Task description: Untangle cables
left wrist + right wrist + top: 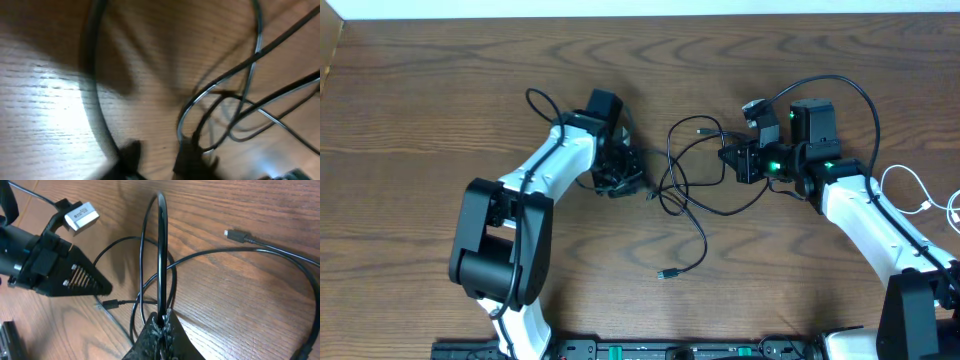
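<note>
My right gripper will next pull the piece of black cable off the loops, over to the white cable [910,185] on the right in the overhead view, and let go.
The black cable [695,225] lies in tangled loops on the wooden table between the two arms, one plug end [665,273] toward the front. My right gripper [732,160] is shut on a strand of the black cable [161,255], which rises straight up from its fingertips [162,317]. My left gripper [625,180] sits at the left edge of the tangle. In the blurred left wrist view its gripper [160,157] shows a narrow gap of bare wood, with a loop of the black cable [240,70] touching the right finger [187,160]. The white cable [910,185] lies apart at the far right.
A second plug [235,234] of the black cable lies on the wood to the right. The left arm's gripper [60,275] shows in the right wrist view, close to the loops. A thick dark wire [92,100] crosses the left wrist view.
</note>
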Robot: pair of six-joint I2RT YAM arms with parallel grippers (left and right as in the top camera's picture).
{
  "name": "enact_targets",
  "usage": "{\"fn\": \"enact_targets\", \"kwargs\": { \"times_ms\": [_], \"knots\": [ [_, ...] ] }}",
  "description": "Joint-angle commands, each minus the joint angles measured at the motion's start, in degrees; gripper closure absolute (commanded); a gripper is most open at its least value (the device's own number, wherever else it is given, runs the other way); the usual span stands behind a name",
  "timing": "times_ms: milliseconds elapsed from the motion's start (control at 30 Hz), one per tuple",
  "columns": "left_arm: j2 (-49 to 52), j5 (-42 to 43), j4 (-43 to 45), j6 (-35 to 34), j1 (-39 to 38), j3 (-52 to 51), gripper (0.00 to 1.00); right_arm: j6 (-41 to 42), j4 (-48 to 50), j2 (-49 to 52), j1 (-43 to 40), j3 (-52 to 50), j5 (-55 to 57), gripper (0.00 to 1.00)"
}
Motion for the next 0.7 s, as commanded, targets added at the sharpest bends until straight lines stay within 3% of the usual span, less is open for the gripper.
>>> {"fn": "enact_targets", "kwargs": {
  "times_ms": [0,167,367,533,667],
  "knots": [
    [1.1,-7.3,-1.6,0.7,0.6,0.5,0.92,-0.3,0.1,-0.9,0.1,0.8,5.0,0.99],
    [1.0,-15.8,-8.0,0.9,4.0,0.5,0.92,1.0,-2.3,-0.9,-0.5,0.8,29.1,0.99],
    [1.0,-25.1,-13.5,2.4,10.8,0.5,0.93,15.0,-10.3,-0.9,-3.5,0.8,54.3,0.99],
    [1.0,-26.3,-14.4,2.8,17.8,0.5,0.92,19.8,-15.3,-0.9,-9.9,0.8,65.4,0.99],
    [1.0,-26.2,-14.4,2.7,23.3,0.5,0.93,22.6,-18.0,-0.9,-18.0,0.8,66.1,0.99]
  ]
}}
